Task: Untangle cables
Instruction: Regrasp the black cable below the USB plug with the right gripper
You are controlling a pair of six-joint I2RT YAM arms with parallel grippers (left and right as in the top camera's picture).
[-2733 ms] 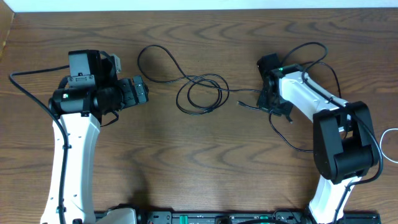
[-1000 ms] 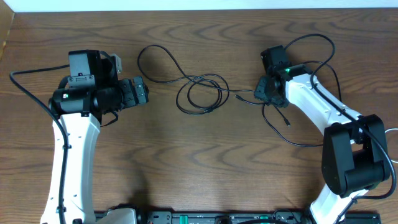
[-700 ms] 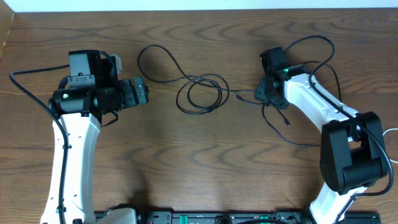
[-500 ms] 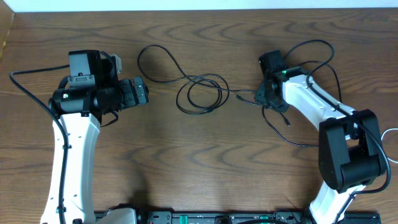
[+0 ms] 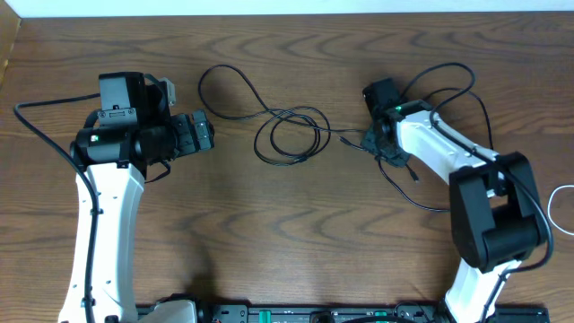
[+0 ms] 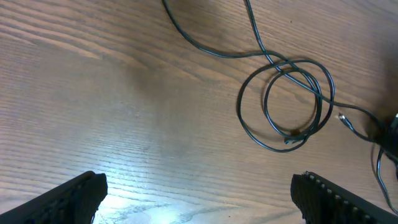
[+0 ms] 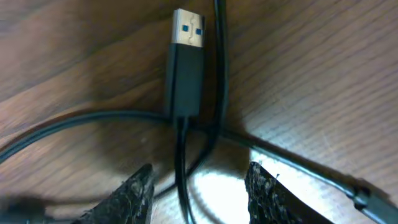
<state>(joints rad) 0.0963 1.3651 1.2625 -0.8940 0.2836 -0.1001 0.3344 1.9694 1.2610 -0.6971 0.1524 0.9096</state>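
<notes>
The cord (image 7: 181, 180) behind the USB plug already runs between the fingers of my right gripper, so that gripper will next stay low where it is and close its fingers on it.
A thin black cable (image 5: 287, 135) lies in a double loop mid-table, one tail curving off to the upper left. Its right-hand strand runs to my right gripper (image 5: 373, 142), which points down at the table. In the right wrist view a black USB plug (image 7: 186, 68) lies flat ahead of that gripper (image 7: 199, 193), and its cord (image 7: 181, 180) passes between the fingertips (image 7: 134, 196), which stand apart and do not pinch it. My left gripper (image 5: 204, 133) hangs wide open left of the loop (image 6: 286, 102), with only bare wood between its fingers (image 6: 68, 199). A white cable (image 5: 551, 208) shows at the right edge.
More thin black cord (image 5: 408, 190) trails across the wood (image 5: 296, 233) below the right gripper, with a small plug (image 5: 415, 177) on it. The right arm's own thicker wire (image 5: 453, 70) arcs behind it. The table's far edge (image 5: 287, 11) meets a white wall.
My right gripper has shifted a little to the left and turned, now sitting over the cord by the plug. The cable loop and the left arm have not moved.
</notes>
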